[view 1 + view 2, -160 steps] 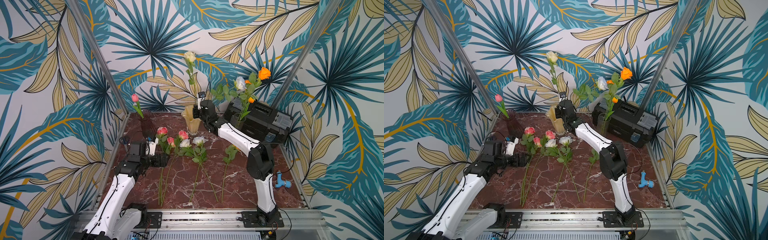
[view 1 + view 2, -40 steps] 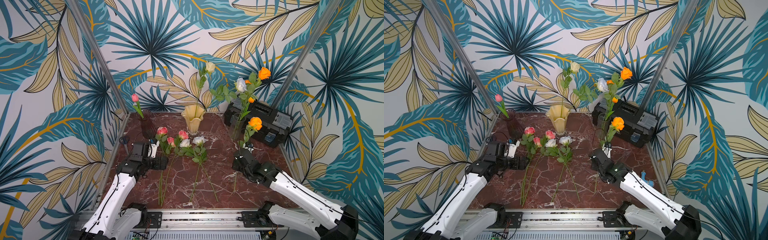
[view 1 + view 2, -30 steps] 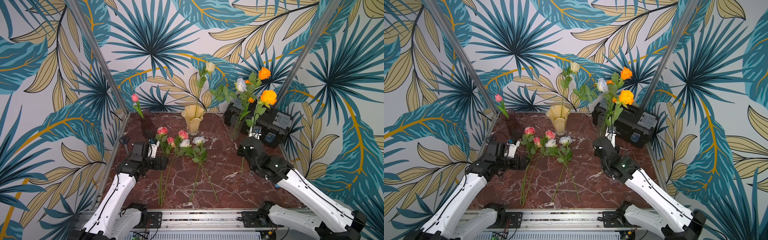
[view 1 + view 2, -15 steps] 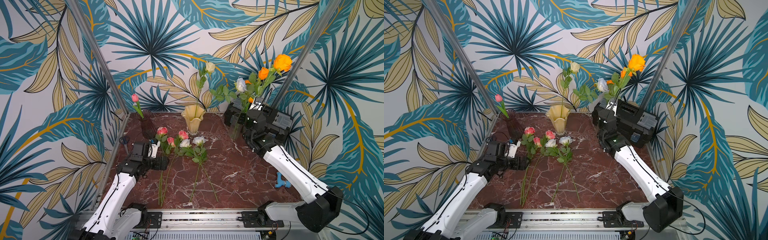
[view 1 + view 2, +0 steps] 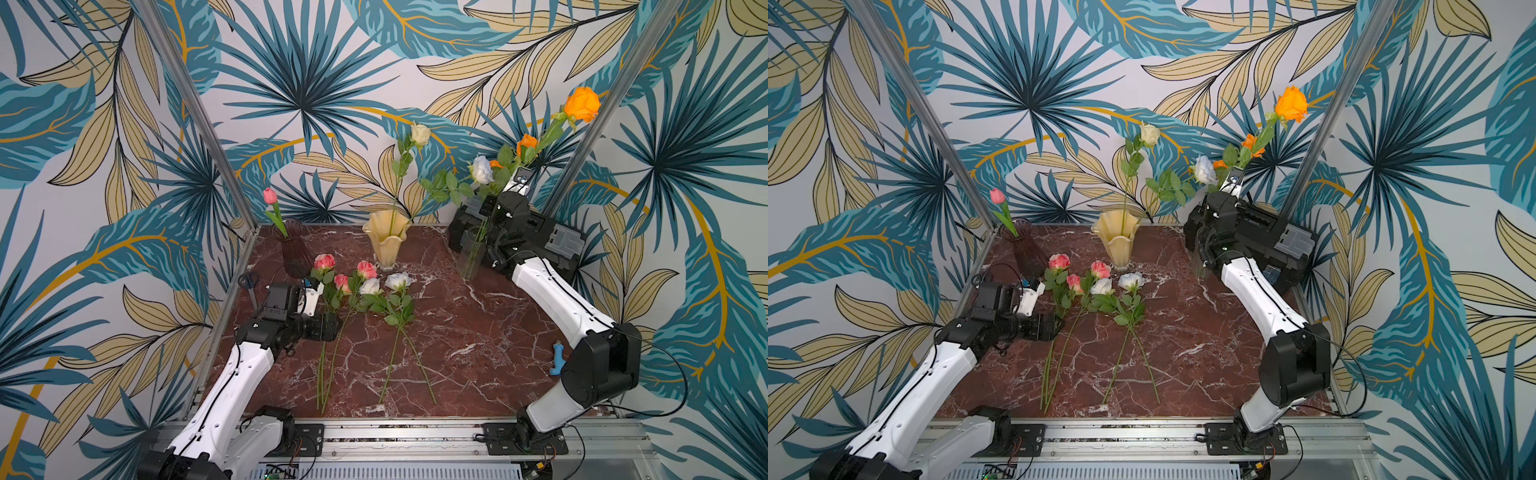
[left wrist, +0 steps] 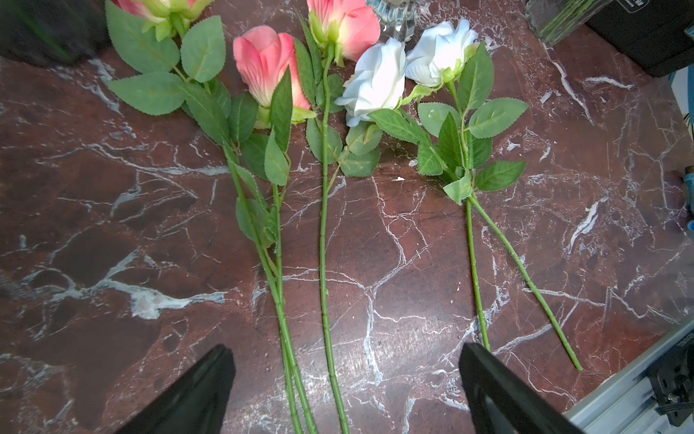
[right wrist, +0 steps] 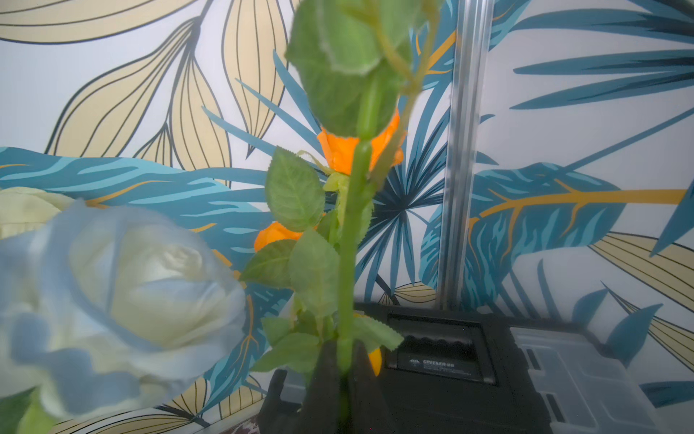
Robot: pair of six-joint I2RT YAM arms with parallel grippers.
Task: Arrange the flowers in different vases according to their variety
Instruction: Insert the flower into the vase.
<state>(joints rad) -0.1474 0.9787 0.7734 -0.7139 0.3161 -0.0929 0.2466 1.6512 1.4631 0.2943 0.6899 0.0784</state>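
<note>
Orange buds already stand in the clear glass cylinder vase (image 5: pixel 471 253), so my right gripper will next lower the green stem down into that vase and let go of it there.
My right gripper (image 5: pixel 505 193) (image 7: pixel 343 357) is shut on the green stem of an orange rose (image 5: pixel 582 104) (image 5: pixel 1291 104), held upright just above the clear glass cylinder vase (image 5: pixel 471 253), which holds a white rose (image 5: pixel 482 168) and orange buds (image 5: pixel 527 141). A cream wavy vase (image 5: pixel 386 237) holds a cream rose (image 5: pixel 420 134). The dark purple vase (image 5: pixel 295 249) holds a pink bud (image 5: pixel 270 195). Three pink roses (image 6: pixel 270 64) and two white roses (image 6: pixel 375 79) lie on the marble. My left gripper (image 5: pixel 332 326) (image 6: pixel 347 360) hangs open over their stems.
A black toolbox (image 5: pixel 552 241) stands at the back right behind the clear vase. Scissors (image 5: pixel 248 280) lie by the left rail. A small blue tool (image 5: pixel 557 357) lies at the right edge beside my right arm.
My right arm has swung the orange rose from low over the table's right side up and back to the clear vase. The left arm has not moved.
</note>
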